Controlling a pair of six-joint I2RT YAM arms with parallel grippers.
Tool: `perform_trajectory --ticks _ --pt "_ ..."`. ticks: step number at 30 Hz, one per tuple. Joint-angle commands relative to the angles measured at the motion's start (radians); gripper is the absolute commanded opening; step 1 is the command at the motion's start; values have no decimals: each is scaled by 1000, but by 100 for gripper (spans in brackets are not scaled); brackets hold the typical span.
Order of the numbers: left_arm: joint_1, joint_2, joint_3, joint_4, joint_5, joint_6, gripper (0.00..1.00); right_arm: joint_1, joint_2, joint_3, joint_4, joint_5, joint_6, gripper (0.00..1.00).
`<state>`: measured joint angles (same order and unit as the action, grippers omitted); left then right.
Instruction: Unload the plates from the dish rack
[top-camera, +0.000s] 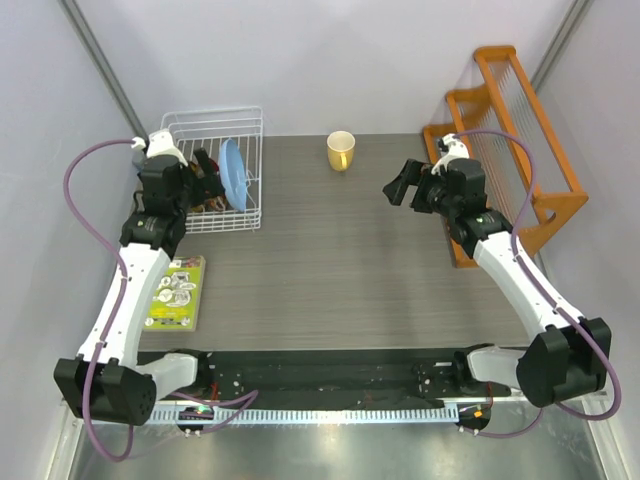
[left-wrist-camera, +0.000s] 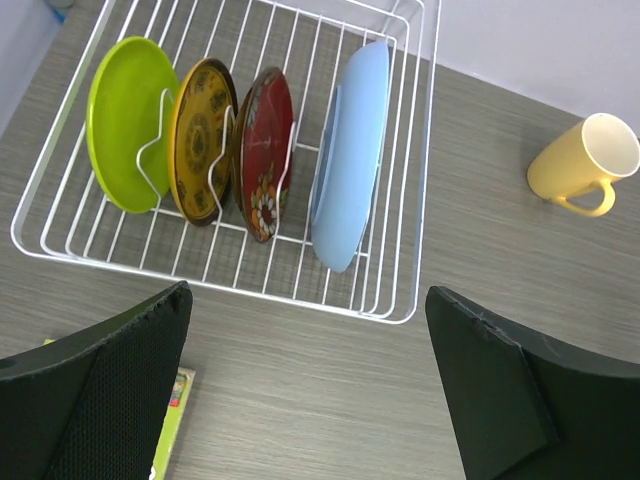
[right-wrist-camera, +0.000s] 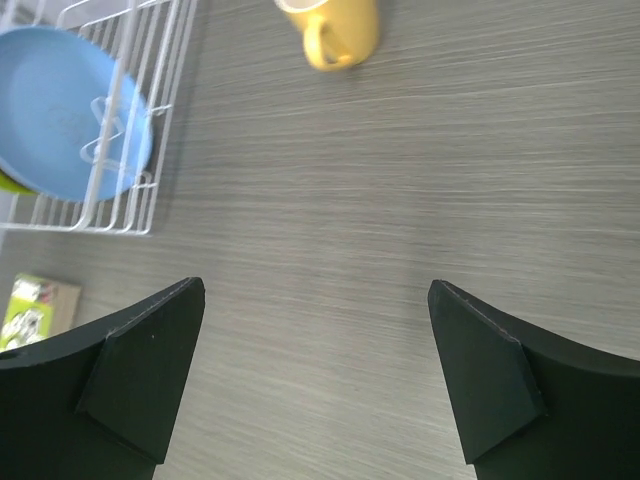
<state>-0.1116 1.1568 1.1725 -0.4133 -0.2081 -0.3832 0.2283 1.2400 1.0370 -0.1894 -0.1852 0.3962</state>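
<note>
The light blue plate's exposed rim (top-camera: 226, 162) (left-wrist-camera: 362, 150) is below the left gripper and to its right in the top view, so the robot will move that gripper that way, turn it and lower it to pinch the plate's rim.
The white wire dish rack (top-camera: 212, 113) stands at the table's back left. The left wrist view shows its near rim (left-wrist-camera: 220, 288) and four plates upright between its tines: lime green (left-wrist-camera: 125, 120), yellow patterned (left-wrist-camera: 202, 140), red floral (left-wrist-camera: 266, 150) and a larger light blue one (left-wrist-camera: 350, 160). From above, the blue plate (top-camera: 234, 173) shows beside my left gripper (top-camera: 208, 178). My left gripper (left-wrist-camera: 308, 300) is open and empty, held above the rack's near edge. My right gripper (top-camera: 400, 183) is open and empty over the table at the right, and its wrist view (right-wrist-camera: 315, 290) shows bare tabletop between the fingers.
A yellow cup (top-camera: 341, 150) stands at the back middle, right of the rack. An orange wooden slatted rack (top-camera: 510, 140) stands along the right edge behind my right arm. A green booklet (top-camera: 178, 292) lies on the table's left, in front of the dish rack.
</note>
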Motion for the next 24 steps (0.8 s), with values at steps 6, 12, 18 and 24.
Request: perform_trajectory --ticks 6,12,18,24 --pt "1 -23 -47 202 168 75 100 -4 -21 -58 10 253 15 100" --pt "-2 153 45 189 115 142 99 -4 39 -35 -7 224 4 100" --pt "-22 257 53 307 30 168 100 -4 56 -48 -7 250 1 100" --pt "-85 379 98 383 -82 233 92 -4 85 -40 -5 250 10 100"
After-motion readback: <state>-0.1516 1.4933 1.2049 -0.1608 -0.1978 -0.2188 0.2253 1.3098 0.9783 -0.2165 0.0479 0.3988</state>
